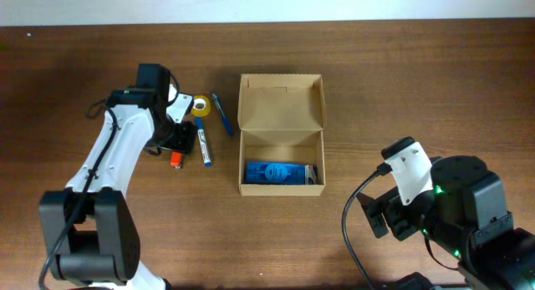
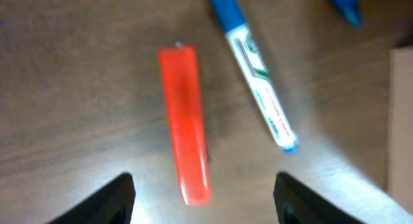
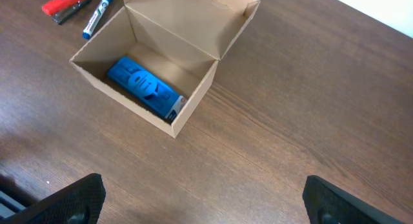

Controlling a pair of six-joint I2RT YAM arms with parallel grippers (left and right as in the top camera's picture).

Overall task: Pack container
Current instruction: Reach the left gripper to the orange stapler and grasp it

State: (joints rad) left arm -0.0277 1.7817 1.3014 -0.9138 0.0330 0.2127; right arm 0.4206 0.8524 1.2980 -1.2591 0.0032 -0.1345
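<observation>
The red stapler already lies below the gap between my left gripper's open fingers, so the gripper sinks down over the stapler's near half and closes there next.
The container (image 1: 280, 102) is an open tan cardboard box at the table's middle, with its flap lid standing up at the back. A blue packet (image 1: 280, 173) lies inside it, and both show in the right wrist view: the container (image 3: 193, 30) and the packet (image 3: 143, 88). My left gripper (image 1: 173, 142) is open just above a red stapler. In the left wrist view the stapler (image 2: 186, 124) lies between the open fingers (image 2: 203, 204), untouched. My right gripper (image 1: 378, 213) is open and empty at the lower right, over bare table (image 3: 206, 198).
A white marker with a blue cap (image 1: 203, 146) lies right of the red stapler, also in the left wrist view (image 2: 261, 88). A blue pen (image 1: 222, 114) and a yellow tape roll (image 1: 201, 106) lie left of the container.
</observation>
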